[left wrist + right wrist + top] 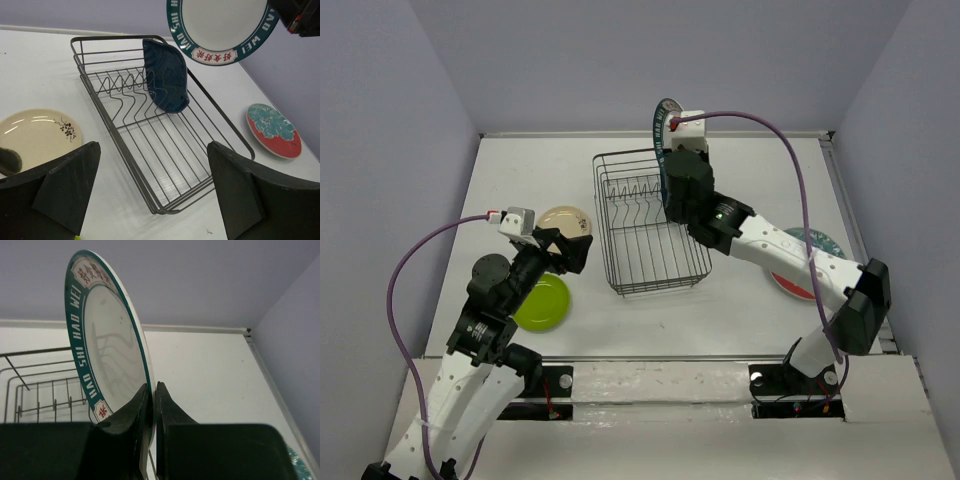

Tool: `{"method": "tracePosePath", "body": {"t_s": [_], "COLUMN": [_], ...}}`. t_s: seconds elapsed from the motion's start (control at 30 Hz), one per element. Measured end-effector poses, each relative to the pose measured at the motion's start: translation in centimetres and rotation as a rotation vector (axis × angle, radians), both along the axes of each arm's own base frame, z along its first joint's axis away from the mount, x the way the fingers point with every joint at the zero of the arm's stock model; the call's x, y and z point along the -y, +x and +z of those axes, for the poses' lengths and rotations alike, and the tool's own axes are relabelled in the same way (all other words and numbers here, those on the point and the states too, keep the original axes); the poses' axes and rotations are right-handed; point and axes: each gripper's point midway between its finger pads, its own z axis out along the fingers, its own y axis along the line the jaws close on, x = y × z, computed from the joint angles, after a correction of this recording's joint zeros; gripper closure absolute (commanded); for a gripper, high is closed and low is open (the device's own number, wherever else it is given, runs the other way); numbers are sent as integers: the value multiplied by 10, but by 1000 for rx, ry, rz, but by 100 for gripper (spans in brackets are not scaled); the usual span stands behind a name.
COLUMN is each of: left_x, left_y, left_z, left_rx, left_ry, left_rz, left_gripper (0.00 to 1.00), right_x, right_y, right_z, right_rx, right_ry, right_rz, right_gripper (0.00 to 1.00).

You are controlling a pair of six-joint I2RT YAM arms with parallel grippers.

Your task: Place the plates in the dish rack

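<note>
The rack's wires beside the dark blue plate [165, 75] are empty, so I will move my right gripper left in the top view and down to release the white plate's rim.
The dark wire dish rack [604, 212] [150, 165] [40, 390] lies mid-table. A small dark blue plate [165, 75] stands on edge among its tines. My right gripper [670, 160] [154, 390] is shut on the rim of the white plate with the teal patterned rim [660, 135] [220, 30] [107, 345], holding it upright in the air above the rack's far right part. My left gripper [570, 250] [152, 146] hangs open and empty left of the rack's near end. On the table lie the cream plate [565, 220] [35, 135], the lime green plate [542, 302] and the red plate [798, 262] [272, 130].
Grey walls close in the table at the back and both sides. The red plate is partly under my right arm. The cream and green plates lie close under my left arm.
</note>
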Motion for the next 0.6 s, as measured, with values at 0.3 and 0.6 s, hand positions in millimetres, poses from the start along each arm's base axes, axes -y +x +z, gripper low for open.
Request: {"method": "tracePosePath", "body": {"t_s": [0.3, 0.6], "left_x": [-19, -25], "left_y": [4, 5], "left_z": [0, 0], "left_rx": [-7, -13], "left_ry": [-8, -12], "left_rz": [111, 150], "left_gripper": [1, 1], "right_x": [-57, -77], "right_y": [20, 31], "right_z": [-40, -72], "right_rx": [-109, -172], "right_ry": [-295, -334], "right_rz": [-30, -28], "right_gripper": [93, 93]}}
